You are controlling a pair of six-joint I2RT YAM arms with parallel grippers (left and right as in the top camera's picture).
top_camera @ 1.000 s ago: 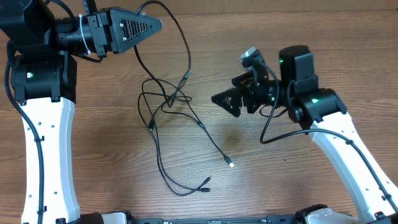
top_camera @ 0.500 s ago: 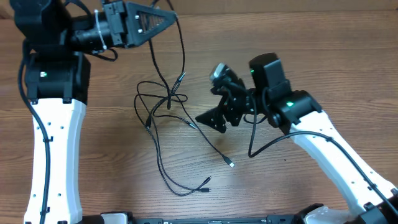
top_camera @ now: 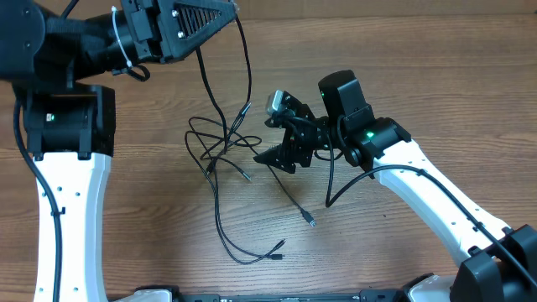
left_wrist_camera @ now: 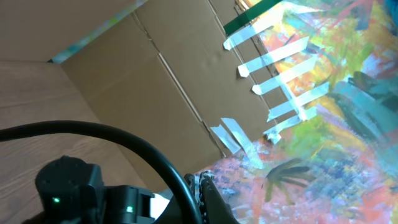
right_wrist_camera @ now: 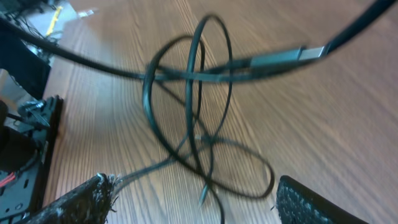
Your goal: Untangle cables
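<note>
Next, my raised left gripper eases slightly back over the tabletop before it releases the black cable, and stays high because the cable's lower length runs into the tangle.
A tangle of thin black cables [top_camera: 222,143] lies on the wooden table, with loose plug ends toward the front [top_camera: 310,221]. One cable [top_camera: 204,71] runs up from the tangle to my left gripper [top_camera: 228,10], which is raised at the back and shut on it; the left wrist view shows the cable [left_wrist_camera: 124,140] against the closed jaws. My right gripper [top_camera: 267,143] is open and low, just right of the tangle. In the right wrist view the looped cables [right_wrist_camera: 193,118] lie between the open fingers [right_wrist_camera: 196,199].
The table [top_camera: 419,50] is bare wood. Another cable loop ends in a plug near the front edge [top_camera: 277,247]. A cardboard wall with tape strips [left_wrist_camera: 186,74] shows behind in the left wrist view.
My right gripper has moved left and down toward the tangle. My left gripper has moved right and up with the cable.
</note>
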